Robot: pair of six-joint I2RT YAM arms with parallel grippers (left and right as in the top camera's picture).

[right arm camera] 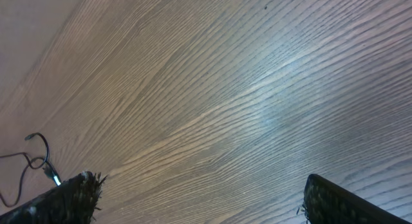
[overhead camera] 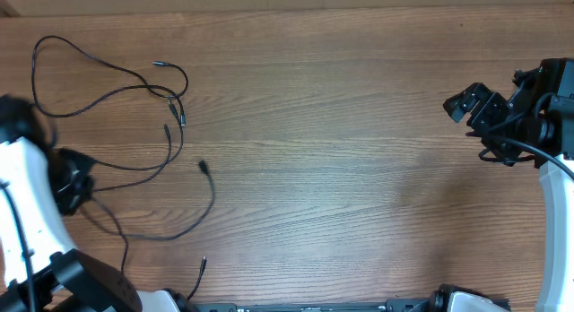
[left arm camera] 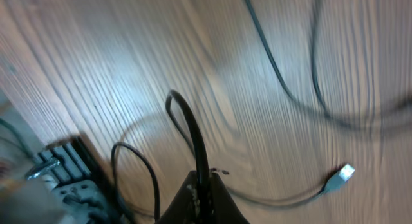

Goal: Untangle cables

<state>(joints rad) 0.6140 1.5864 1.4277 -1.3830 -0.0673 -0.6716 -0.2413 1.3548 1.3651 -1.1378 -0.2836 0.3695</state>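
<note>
I will next move my left gripper left in the overhead view, toward the table's side, and release the cable, as its plug end lies free to follow.
Several thin black cables (overhead camera: 134, 83) lie loosely looped over the left part of the wooden table, their plug tips spread out near the middle left (overhead camera: 203, 167). My left gripper (overhead camera: 76, 182) is at the left edge, shut on one cable; the left wrist view shows the cord (left arm camera: 193, 137) pinched between the closed fingers (left arm camera: 206, 182) and looping upward, with a silver USB plug (left arm camera: 341, 176) lying to the right. My right gripper (overhead camera: 466, 104) is open and empty at the far right, well away from the cables. The right wrist view shows a far cable loop (right arm camera: 35, 161).
The table's front edge with the arm bases (overhead camera: 314, 305) runs along the bottom. The left arm's base hardware (left arm camera: 58, 179) is close to the held cable. Bare wood (overhead camera: 359, 169) lies between the two arms.
</note>
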